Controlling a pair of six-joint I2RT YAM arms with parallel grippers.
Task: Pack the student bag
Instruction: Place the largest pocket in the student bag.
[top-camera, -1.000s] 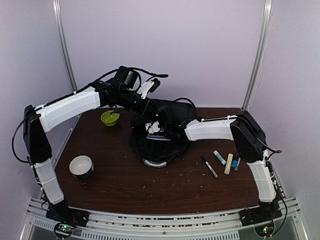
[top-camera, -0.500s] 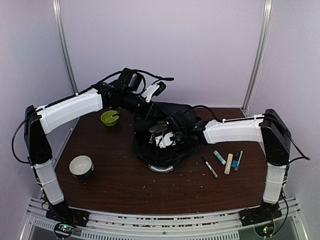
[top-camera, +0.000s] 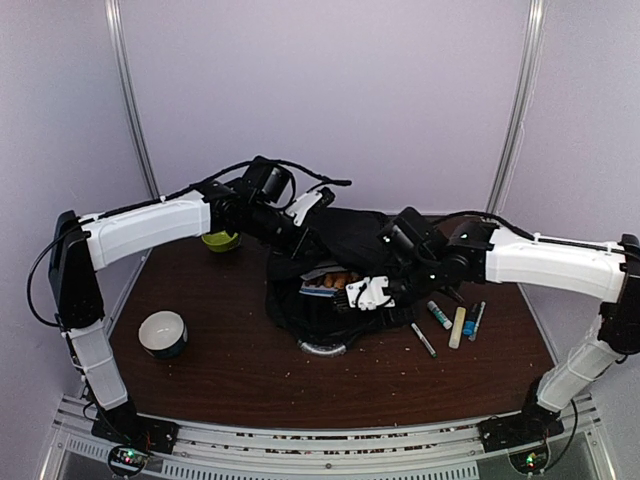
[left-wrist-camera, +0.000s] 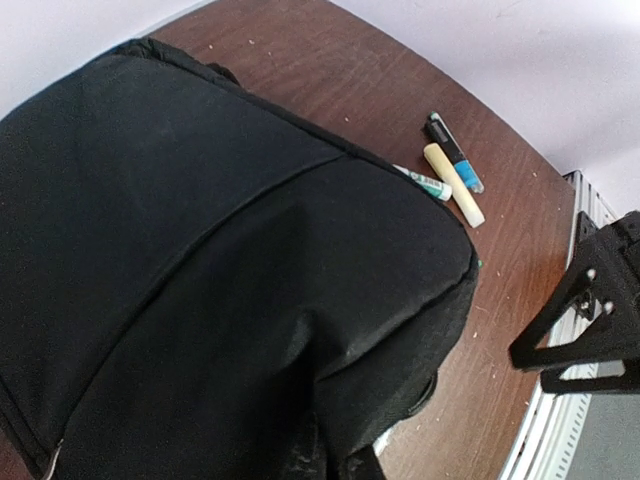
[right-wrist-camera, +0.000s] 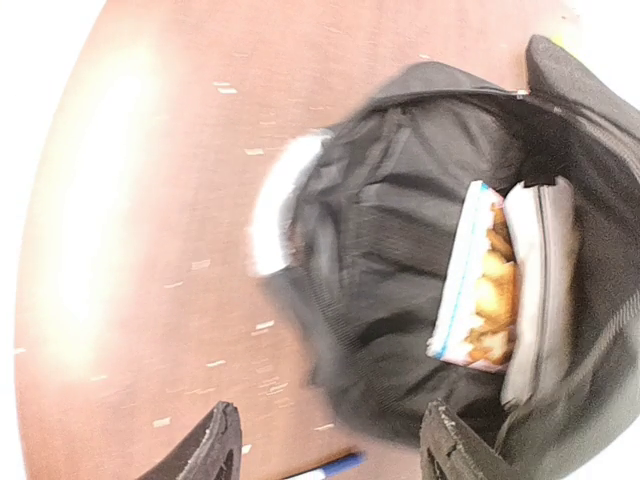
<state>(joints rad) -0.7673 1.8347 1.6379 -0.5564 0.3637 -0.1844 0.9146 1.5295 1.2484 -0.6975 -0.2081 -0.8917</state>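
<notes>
My left gripper will next bring the bag's upper fabric back down toward the grey handle (top-camera: 322, 349) (left-wrist-camera: 384, 441) and fold it over the bag's opening, because the snack packet is inside.
The student bag (top-camera: 340, 245) is a black backpack in the middle of the table, its mouth open toward the front and its grey handle (top-camera: 322, 347) at the near edge. A snack packet (top-camera: 325, 283) lies inside; the right wrist view shows it (right-wrist-camera: 478, 290) beside a white flat item (right-wrist-camera: 540, 285). My left gripper (top-camera: 306, 222) is shut on the bag's upper fabric, which fills the left wrist view (left-wrist-camera: 230, 250) and hides the fingers. My right gripper (top-camera: 366, 292) hovers over the bag's mouth, open and empty (right-wrist-camera: 332, 450).
Right of the bag lie a black marker (top-camera: 420, 335), a green-white marker (top-camera: 439, 315), a yellow highlighter (top-camera: 457, 327) and a blue pen (top-camera: 472, 320). A green bowl (top-camera: 218, 241) sits behind the left arm. A white cup (top-camera: 163, 333) stands front left.
My right gripper has drawn up out of the bag's mouth toward the front and slightly right, and the arm has folded back, its elbow swinging out to the right. The left gripper has shifted slightly right, still holding the fabric.
</notes>
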